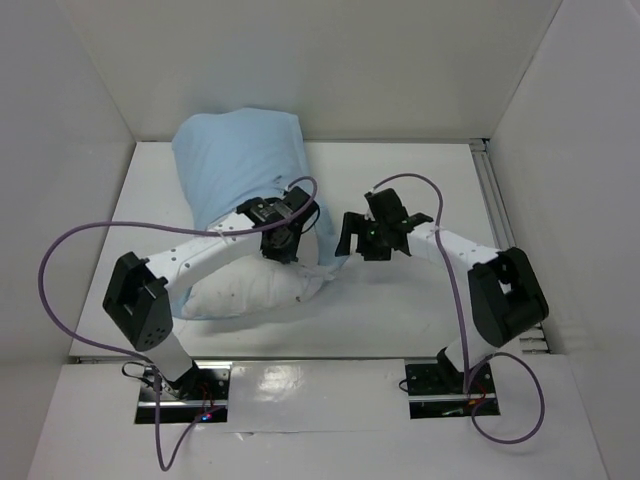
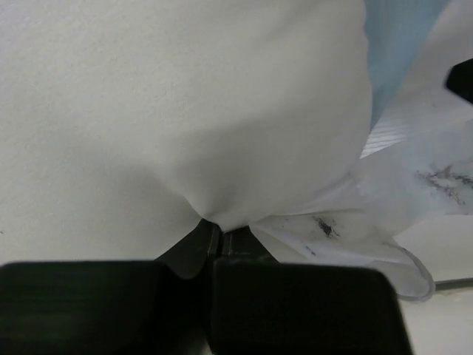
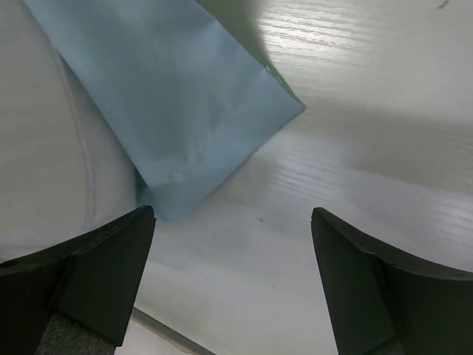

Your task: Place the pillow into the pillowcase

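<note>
The pillow's near end lies bare, so I should next move my left gripper outward to the pillowcase's near edge [image 1: 236, 203] and let go of the pillow.
The white pillow [image 1: 240, 290] lies left of centre, its far end inside the light blue pillowcase [image 1: 235, 160]. My left gripper [image 1: 283, 245] rests on the pillow's right end. In the left wrist view the left gripper [image 2: 220, 228] is shut, with a fold of the pillow [image 2: 185, 111] pinched at its tips, beside a black-smudged flap of cloth [image 2: 332, 225] and a strip of pillowcase [image 2: 399, 44]. My right gripper [image 1: 372, 238] hangs just right of the pillow. In its own view the right gripper [image 3: 233, 244] stands open over bare table, short of the pillowcase corner [image 3: 185, 111] and the pillow [image 3: 44, 148].
White walls box in the table [image 1: 400, 310] on the left, back and right. A metal rail [image 1: 497, 205] runs along the right side. Purple cables loop from both arms, one over the left wrist [image 1: 300, 190].
</note>
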Controlling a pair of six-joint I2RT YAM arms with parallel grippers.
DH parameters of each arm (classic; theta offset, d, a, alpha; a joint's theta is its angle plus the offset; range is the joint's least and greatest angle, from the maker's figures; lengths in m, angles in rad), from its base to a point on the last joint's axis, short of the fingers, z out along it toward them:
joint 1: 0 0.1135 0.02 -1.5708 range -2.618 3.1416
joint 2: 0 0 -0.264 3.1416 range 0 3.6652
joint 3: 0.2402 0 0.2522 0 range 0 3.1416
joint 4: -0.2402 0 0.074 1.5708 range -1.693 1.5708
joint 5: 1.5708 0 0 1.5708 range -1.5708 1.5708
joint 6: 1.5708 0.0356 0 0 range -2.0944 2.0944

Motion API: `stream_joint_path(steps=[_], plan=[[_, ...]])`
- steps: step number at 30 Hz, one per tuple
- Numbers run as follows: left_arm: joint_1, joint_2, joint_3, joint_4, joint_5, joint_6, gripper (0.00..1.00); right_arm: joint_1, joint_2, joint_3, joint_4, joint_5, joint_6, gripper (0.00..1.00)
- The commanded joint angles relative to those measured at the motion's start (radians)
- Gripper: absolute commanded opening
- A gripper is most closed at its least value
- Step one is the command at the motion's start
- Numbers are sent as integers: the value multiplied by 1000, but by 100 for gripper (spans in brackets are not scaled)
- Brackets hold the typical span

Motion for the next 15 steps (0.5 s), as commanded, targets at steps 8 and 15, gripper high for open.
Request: stream_joint_path(steps=[8,15], plan=[[165,-145,28,74,147,68,0,92,211,174,144,-91,-61,94],[184,-154,46,74,157,59,0,111,261,158,395,-233,27,76]])
